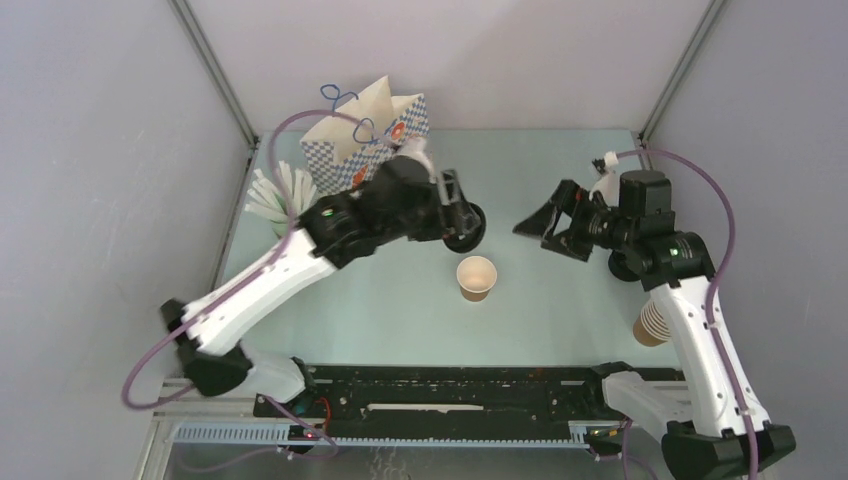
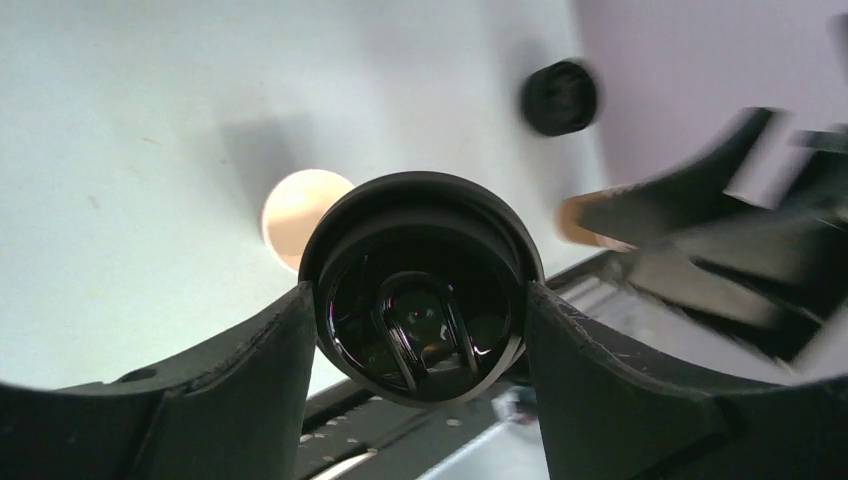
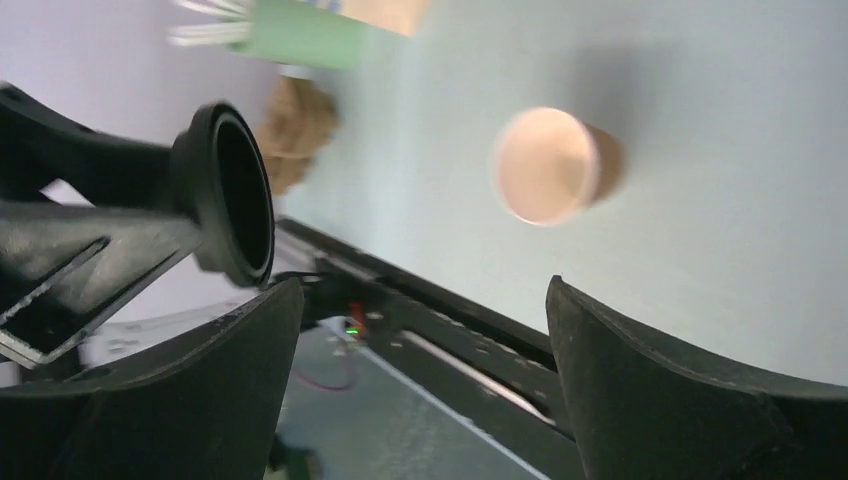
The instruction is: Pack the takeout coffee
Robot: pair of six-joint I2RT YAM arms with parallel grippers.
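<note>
The black lid in my left gripper is on edge. My left gripper will next tilt downward to turn the lid flat, lower it onto the cup's open rim (image 1: 477, 270) (image 2: 303, 212) and then release it.
A small tan paper cup (image 1: 477, 277) stands upright and lidless mid-table; it also shows in the left wrist view (image 2: 296, 214) and the right wrist view (image 3: 548, 165). My left gripper (image 1: 462, 226) is shut on a round black plastic lid (image 1: 467, 227), held top up above and just behind the cup. The lid fills the space between the fingers in the left wrist view (image 2: 420, 290) and shows in the right wrist view (image 3: 232, 195). My right gripper (image 1: 535, 225) is open and empty, in the air to the right of the lid, its jaws wide apart (image 3: 420, 335).
A blue-checkered paper bag (image 1: 372, 138) stands open at the back left. A pale green cup of white sticks (image 1: 276, 198) is left of it. A stack of lidless tan cups (image 1: 652, 322) stands at the right. A black round object (image 2: 558, 97) lies on the table farther off.
</note>
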